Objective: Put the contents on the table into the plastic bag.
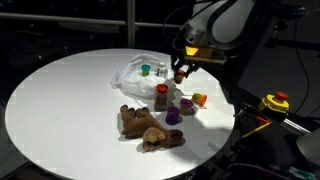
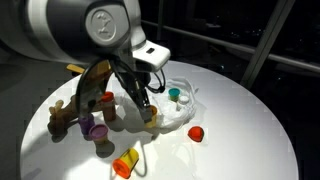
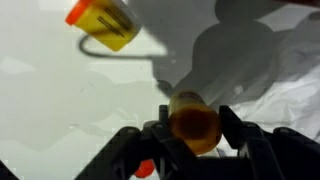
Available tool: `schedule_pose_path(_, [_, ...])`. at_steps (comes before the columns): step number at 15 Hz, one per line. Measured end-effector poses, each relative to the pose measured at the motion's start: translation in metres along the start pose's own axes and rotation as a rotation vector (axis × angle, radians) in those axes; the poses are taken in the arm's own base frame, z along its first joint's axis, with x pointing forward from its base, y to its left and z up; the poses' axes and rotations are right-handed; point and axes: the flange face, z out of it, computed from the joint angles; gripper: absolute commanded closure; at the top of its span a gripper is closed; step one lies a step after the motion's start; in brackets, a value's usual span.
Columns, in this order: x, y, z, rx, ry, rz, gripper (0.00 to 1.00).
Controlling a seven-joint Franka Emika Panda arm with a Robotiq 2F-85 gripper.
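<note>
The gripper shifts to the right in the wrist view next, since the bag lies that way from it. Then it releases inside the bag by the teal piece (image 1: pixel 146 70).
My gripper (image 1: pixel 180 72) (image 2: pixel 148 113) (image 3: pixel 193 135) is shut on a small amber-brown cylinder (image 3: pixel 193 118) and holds it above the table beside the crumpled clear plastic bag (image 1: pixel 133 73) (image 2: pixel 182 108) (image 3: pixel 292 100). The bag holds a teal piece (image 1: pixel 146 70) (image 2: pixel 175 95). On the round white table (image 1: pixel 60 100) (image 2: pixel 240 130) lie a brown stuffed toy (image 1: pixel 148 127) (image 2: pixel 62 118), a red-lidded jar (image 1: pixel 161 97) (image 2: pixel 104 143), purple cups (image 1: pixel 173 116) (image 2: pixel 92 127), a yellow-orange cup (image 1: pixel 199 99) (image 2: pixel 127 162) (image 3: pixel 105 22) and a small red piece (image 2: pixel 196 132).
A yellow and red object (image 1: pixel 275 101) sits off the table beyond its edge. The arm (image 2: pixel 90 30) hangs over the cups in an exterior view. The surroundings are dark.
</note>
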Motion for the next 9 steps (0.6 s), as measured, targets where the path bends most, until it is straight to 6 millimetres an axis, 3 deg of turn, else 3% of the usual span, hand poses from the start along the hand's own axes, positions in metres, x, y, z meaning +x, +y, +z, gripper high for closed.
schedule_pose_path(5, [0.045,-0.064,-0.038,0.052,0.107,0.160,0.72])
schedule_pose_path(7, [0.052,-0.095,-0.033,0.042,0.106,0.177,0.72])
schedule_pose_path(9, [0.056,-0.124,-0.016,0.021,0.093,0.183,0.72])
